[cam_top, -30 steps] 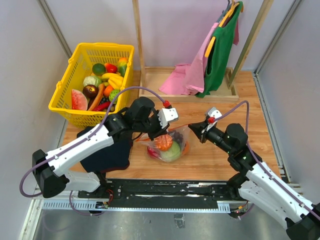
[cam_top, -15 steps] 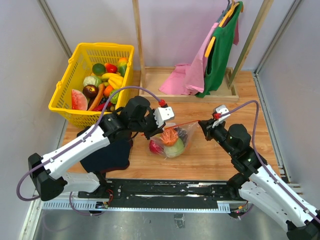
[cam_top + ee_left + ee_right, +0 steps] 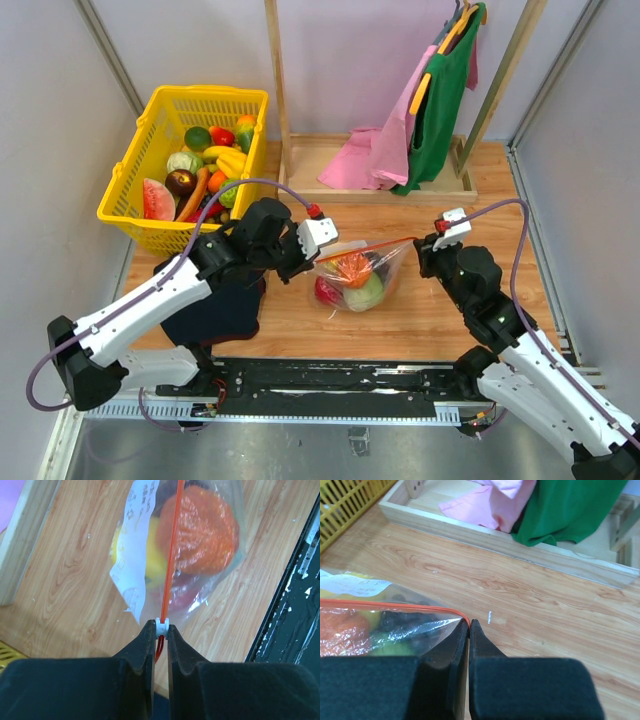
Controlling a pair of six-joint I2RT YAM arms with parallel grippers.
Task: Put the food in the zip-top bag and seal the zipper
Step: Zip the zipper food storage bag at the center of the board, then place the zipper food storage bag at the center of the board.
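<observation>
The white slider tab goes to the end of a short zipper tail (image 3: pixel 314 263) (image 3: pixel 159 648) next, drawn by my left gripper, which then moves down and outward to open.
The clear zip-top bag (image 3: pixel 358 280) hangs stretched between my two grippers above the wooden table, holding an orange fruit (image 3: pixel 202 530), a green one (image 3: pixel 366 294), a red one (image 3: pixel 326 291) and dark grapes (image 3: pixel 402 621). Its red-orange zipper (image 3: pixel 172 555) runs taut along the top. My left gripper (image 3: pixel 160 628) is shut on the white slider tab (image 3: pixel 161 625) at the bag's left end. My right gripper (image 3: pixel 469 624) is shut on the zipper's right end corner (image 3: pixel 462 616). In the top view the left gripper (image 3: pixel 318 256) and right gripper (image 3: pixel 424 247) are a bag's width apart.
A yellow basket (image 3: pixel 150 215) of toy fruit and vegetables stands at the back left. A wooden rack base (image 3: pixel 300 160) holds pink cloth (image 3: pixel 365 160) and a hanging green garment (image 3: pixel 435 100). A dark cloth (image 3: pixel 210 305) lies under the left arm.
The left gripper has moved slightly left, and the right one pulled away, stretching the zipper straight. The bag now hangs fuller, further right on the table.
</observation>
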